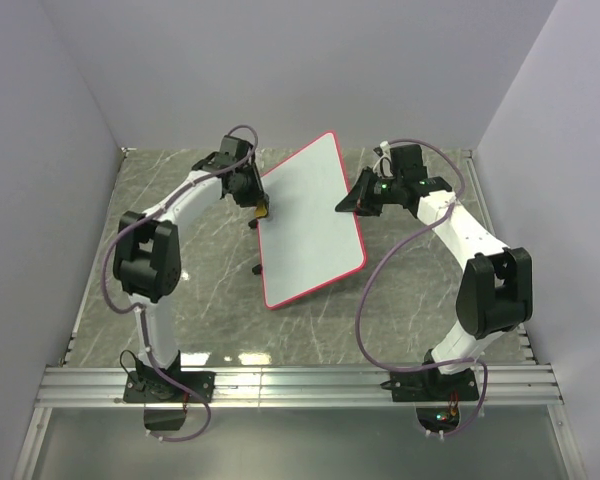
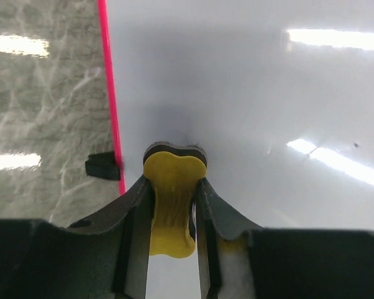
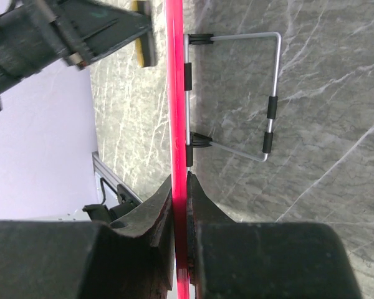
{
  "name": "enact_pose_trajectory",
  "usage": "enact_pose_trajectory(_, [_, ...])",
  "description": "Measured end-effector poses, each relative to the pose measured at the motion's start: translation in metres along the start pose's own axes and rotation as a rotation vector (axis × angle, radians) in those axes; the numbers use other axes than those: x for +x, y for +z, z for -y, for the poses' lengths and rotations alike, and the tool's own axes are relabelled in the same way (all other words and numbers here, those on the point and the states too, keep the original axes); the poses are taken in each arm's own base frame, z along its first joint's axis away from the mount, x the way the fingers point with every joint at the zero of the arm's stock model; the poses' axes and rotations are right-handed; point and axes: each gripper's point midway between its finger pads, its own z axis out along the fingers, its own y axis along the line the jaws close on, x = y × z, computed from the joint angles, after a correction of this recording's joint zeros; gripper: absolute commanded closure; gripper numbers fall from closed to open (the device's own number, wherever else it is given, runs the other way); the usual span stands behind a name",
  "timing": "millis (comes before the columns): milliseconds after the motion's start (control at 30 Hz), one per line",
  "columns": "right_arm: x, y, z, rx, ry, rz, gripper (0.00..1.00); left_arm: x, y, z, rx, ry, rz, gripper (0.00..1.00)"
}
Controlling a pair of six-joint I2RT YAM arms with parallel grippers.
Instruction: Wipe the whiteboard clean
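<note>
My left gripper goes left in the top view and back next, lowering the eraser (image 2: 172,202) to release it on the open marble below.
The whiteboard (image 1: 311,220) is white with a red-pink rim and stands tilted on the marble table; no scribbles show on its face. My left gripper (image 1: 261,209) is shut on a small yellow eraser (image 2: 172,202) and holds it just off the board's face (image 2: 249,99) near its left rim. My right gripper (image 1: 352,203) is shut on the board's right edge; in the right wrist view the red rim (image 3: 176,112) runs between its jaws (image 3: 181,187).
A wire stand (image 3: 271,93) with black clips props the board from behind. Two black feet (image 2: 103,166) show beside the left rim. Grey marble table (image 1: 180,190), lilac walls on three sides, a metal rail (image 1: 300,380) at the near edge.
</note>
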Motion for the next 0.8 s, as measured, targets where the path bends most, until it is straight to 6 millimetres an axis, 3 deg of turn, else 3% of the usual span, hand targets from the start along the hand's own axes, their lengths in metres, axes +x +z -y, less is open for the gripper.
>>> enact_pose_trajectory(233, [0.000, 0.000, 0.000, 0.001, 0.001, -0.001, 1.00, -0.037, -0.059, -0.017, -0.012, -0.032, 0.129, 1.00])
enact_pose_trajectory(400, [0.000, 0.000, 0.001, 0.005, 0.002, -0.001, 0.87, -0.058, -0.093, -0.078, -0.133, -0.118, 0.222, 1.00])
enact_pose_trajectory(500, [0.000, 0.000, 0.002, 0.010, 0.001, 0.002, 0.70, -0.039, -0.088, -0.119, -0.247, -0.158, 0.187, 1.00])
enact_pose_trajectory(600, [0.014, 0.008, 0.005, 0.040, -0.004, -0.041, 0.58, 0.008, -0.073, -0.151, -0.340, -0.173, 0.078, 1.00])
enact_pose_trajectory(633, [0.021, 0.011, 0.005, 0.047, -0.003, -0.063, 0.54, 0.022, -0.070, -0.158, -0.361, -0.176, 0.045, 1.00])
enact_pose_trajectory(667, [0.025, 0.012, 0.005, 0.051, -0.006, -0.076, 0.39, 0.039, -0.067, -0.166, -0.384, -0.178, 0.006, 1.00])
enact_pose_trajectory(733, [0.030, 0.013, 0.005, 0.057, -0.011, -0.088, 0.26, 0.060, -0.063, -0.176, -0.409, -0.184, -0.041, 0.99])
enact_pose_trajectory(800, [0.031, 0.013, 0.007, 0.068, -0.020, -0.090, 0.23, 0.075, -0.060, -0.183, -0.425, -0.186, -0.073, 0.92])
